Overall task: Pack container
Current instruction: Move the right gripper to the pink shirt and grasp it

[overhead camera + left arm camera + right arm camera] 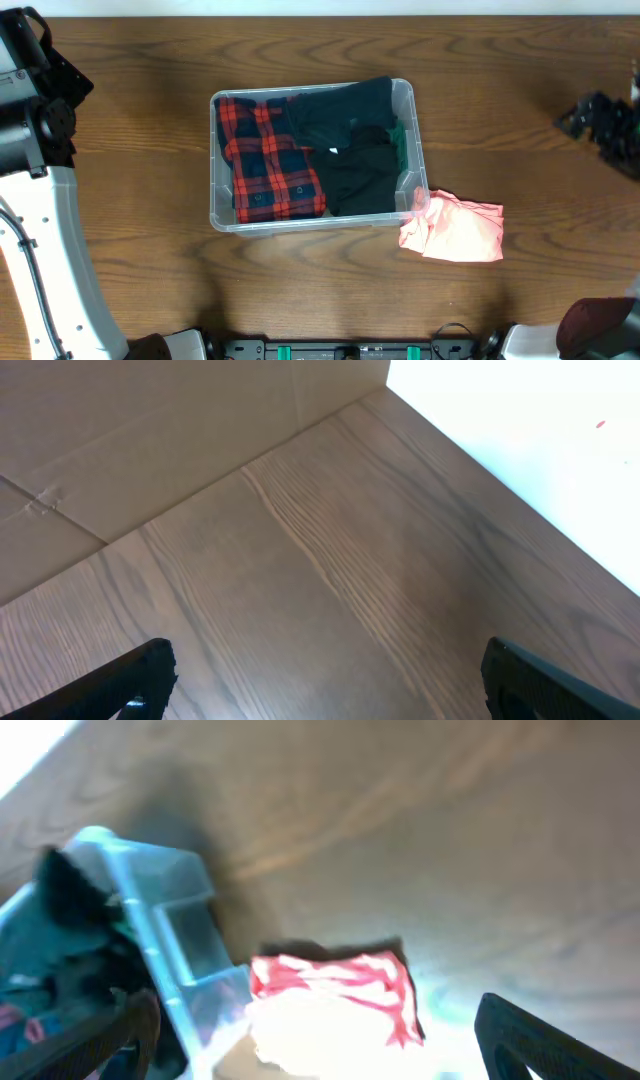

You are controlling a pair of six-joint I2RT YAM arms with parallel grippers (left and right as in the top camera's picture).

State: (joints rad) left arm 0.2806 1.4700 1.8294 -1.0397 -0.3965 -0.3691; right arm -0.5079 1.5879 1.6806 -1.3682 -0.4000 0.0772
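The pink garment is outside the container (pixel 220 215), so I will lower my right gripper to the left in the overhead view onto the garment's end away from the container (pixel 480 231).
The clear plastic container (pixel 220 215) sits mid-table and holds a red and navy plaid garment (pixel 268 160), black clothing (pixel 355 150) and a bit of green cloth (pixel 400 140). A pink garment (pixel 455 228) lies on the table against the container's front right corner; the right wrist view also shows it (pixel 340 995), beside the container's corner (pixel 170 930). My right gripper (pixel 320 1040) is open above bare table, to the right of and behind the pink garment, holding nothing; overhead it shows at the far right (pixel 600 120). My left gripper (pixel 325 675) is open over bare wood, far left of the container.
The left arm's white base (pixel 45 270) stands along the table's left side. A cardboard wall (pixel 150 430) rises behind the table in the left wrist view. A dark red object (pixel 600 325) sits at the front right corner.
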